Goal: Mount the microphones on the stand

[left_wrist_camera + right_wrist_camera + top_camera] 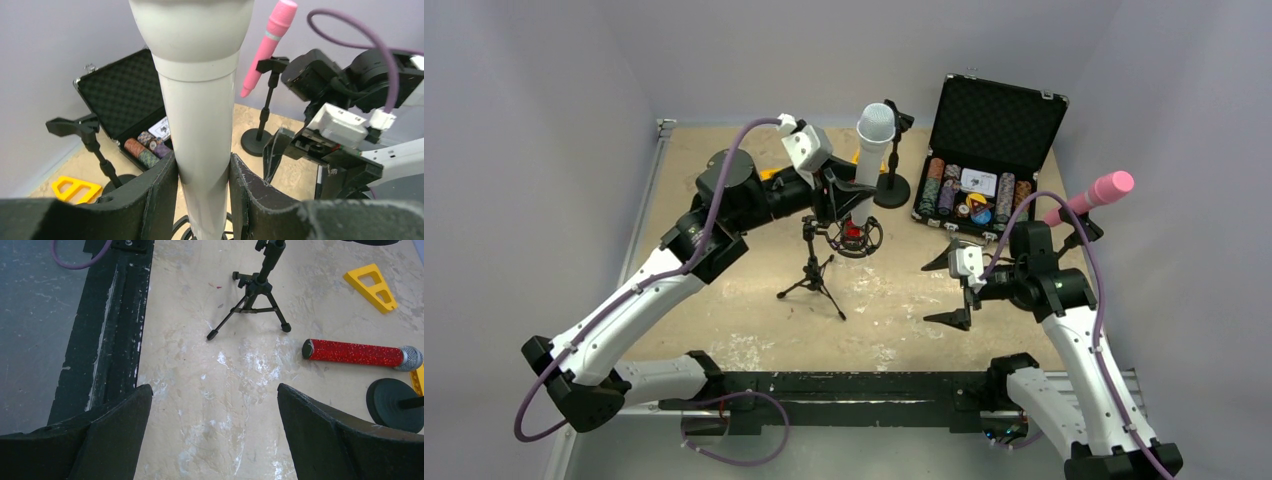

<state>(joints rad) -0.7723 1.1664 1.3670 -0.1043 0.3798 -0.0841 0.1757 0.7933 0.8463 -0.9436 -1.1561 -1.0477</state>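
My left gripper should move down toward the ring mount (856, 237) (204, 231) next and carry the body of the white microphone through it.
My left gripper (852, 195) (203, 200) is shut on the barrel of the white microphone (871, 150) (200, 120), which stands upright with its grey mesh head on top. The microphone's lower end is above the ring mount (856, 238) of a small tripod stand (814, 275) (255, 290). The pink microphone (1092, 195) (267, 47) is clipped on a round-base stand (265, 110) at the right. The glittery red microphone (355, 352) lies flat on the table. My right gripper (949, 292) (214, 389) hangs open over bare table, holding nothing.
A second round-base stand (892, 185) (92, 145) with a bare clip stands behind the white microphone. An open black case (984, 170) (120, 95) of poker chips sits at the back right. Yellow plastic pieces (374, 286) (75, 187) lie on the table.
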